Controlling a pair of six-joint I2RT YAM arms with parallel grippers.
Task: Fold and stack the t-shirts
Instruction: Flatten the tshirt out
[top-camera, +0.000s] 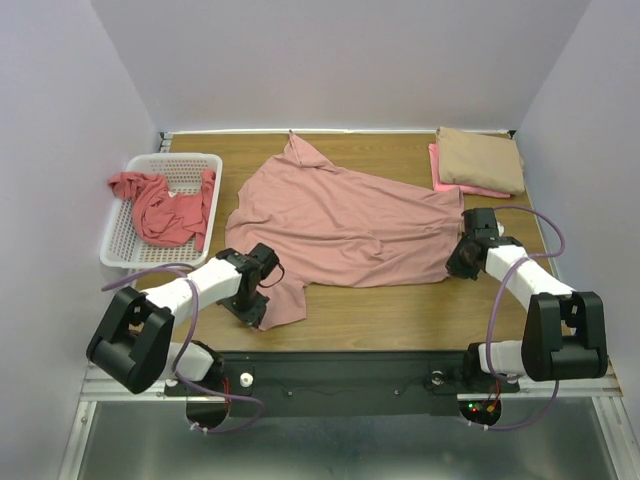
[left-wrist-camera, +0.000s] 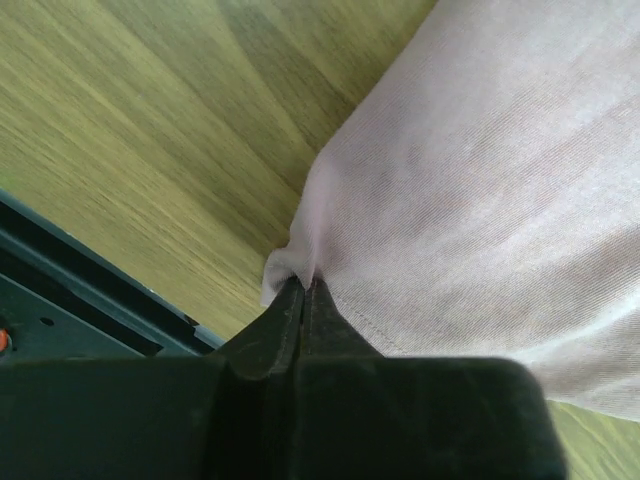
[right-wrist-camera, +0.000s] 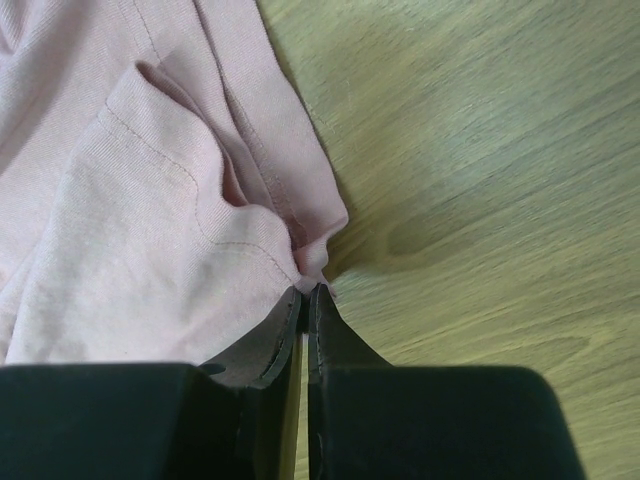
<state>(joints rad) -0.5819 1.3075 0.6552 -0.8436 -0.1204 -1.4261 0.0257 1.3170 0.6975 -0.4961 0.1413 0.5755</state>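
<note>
The shirt goes up high, outward and down beside the folded stack next. My right gripper releases it there, because it lies creased with its hem doubled.
A dusty-pink t-shirt (top-camera: 345, 225) lies spread across the middle of the wooden table. My left gripper (top-camera: 255, 305) is shut on its near-left corner; in the left wrist view the cloth (left-wrist-camera: 480, 190) bunches at the pinched tips (left-wrist-camera: 305, 285). My right gripper (top-camera: 462, 262) is shut on the shirt's right edge; the right wrist view shows hemmed cloth (right-wrist-camera: 150, 230) pinched at the tips (right-wrist-camera: 308, 290). A coral-red t-shirt (top-camera: 160, 208) lies crumpled in the basket. A folded tan t-shirt (top-camera: 482, 160) lies on a folded bright pink one (top-camera: 440, 172) at the back right.
A white mesh basket (top-camera: 120, 240) stands at the left side of the table. Walls close the table at the back and both sides. The black front rail (left-wrist-camera: 90, 290) runs just in front of the left gripper.
</note>
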